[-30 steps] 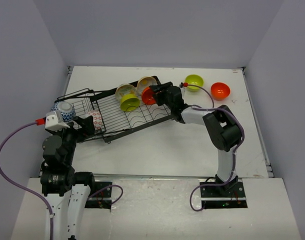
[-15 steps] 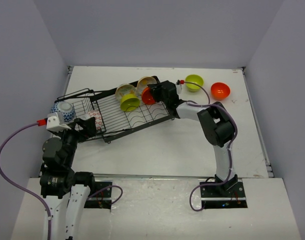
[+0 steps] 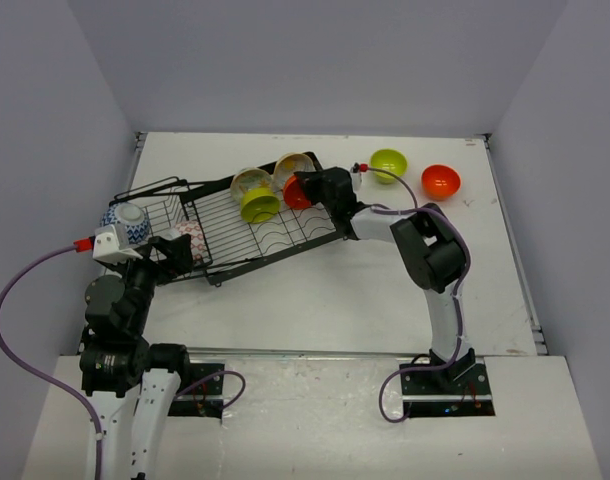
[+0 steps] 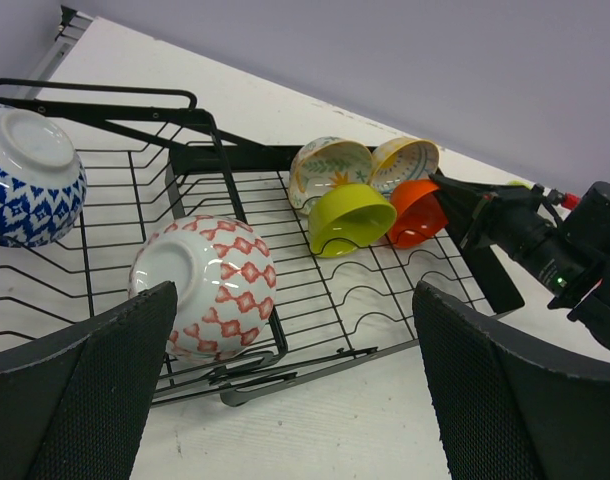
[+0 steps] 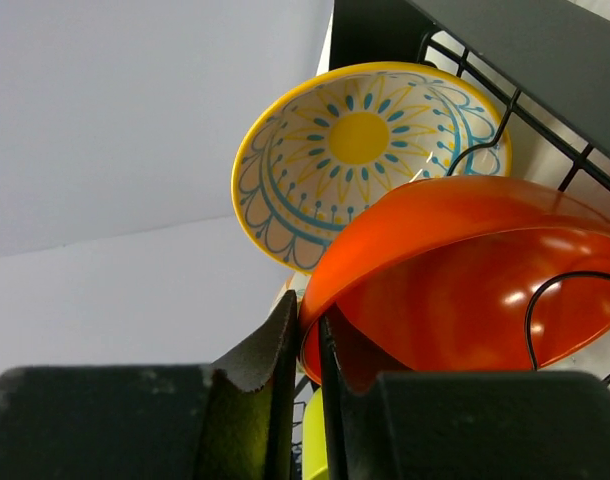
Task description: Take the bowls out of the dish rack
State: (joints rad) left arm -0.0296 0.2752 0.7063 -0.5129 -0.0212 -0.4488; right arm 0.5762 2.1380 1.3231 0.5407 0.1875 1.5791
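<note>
I need to raise my right gripper, move it to the right in the top view and lower it to let go inside the second orange-red bowl point(image 3: 440, 182), because that matching bowl faces up.
The black wire dish rack point(image 3: 270, 238) lies at the table's middle left. At its far end stand two cream bowls point(image 3: 250, 181), a lime green bowl point(image 3: 259, 205) and an orange-red bowl point(image 3: 295, 192). My right gripper point(image 3: 307, 188) is shut on the orange-red bowl's rim point(image 5: 465, 270), one finger inside and one outside, with a cream bowl point(image 5: 355, 150) behind it. A red-and-white bowl point(image 4: 205, 285) and a blue-and-white bowl point(image 4: 30, 190) sit upside down in the rack's left basket. My left gripper point(image 4: 295, 400) is open and empty above the rack's near edge.
A second lime green bowl point(image 3: 389, 163) and a second orange-red bowl point(image 3: 441, 180) sit on the table at the far right, outside the rack. Grey walls enclose the table on three sides. The right arm's cable loops over the table near the lime bowl.
My right gripper has moved left along the rack's far end to the orange-red bowl's rim. The left arm has shifted slightly and stays open.
</note>
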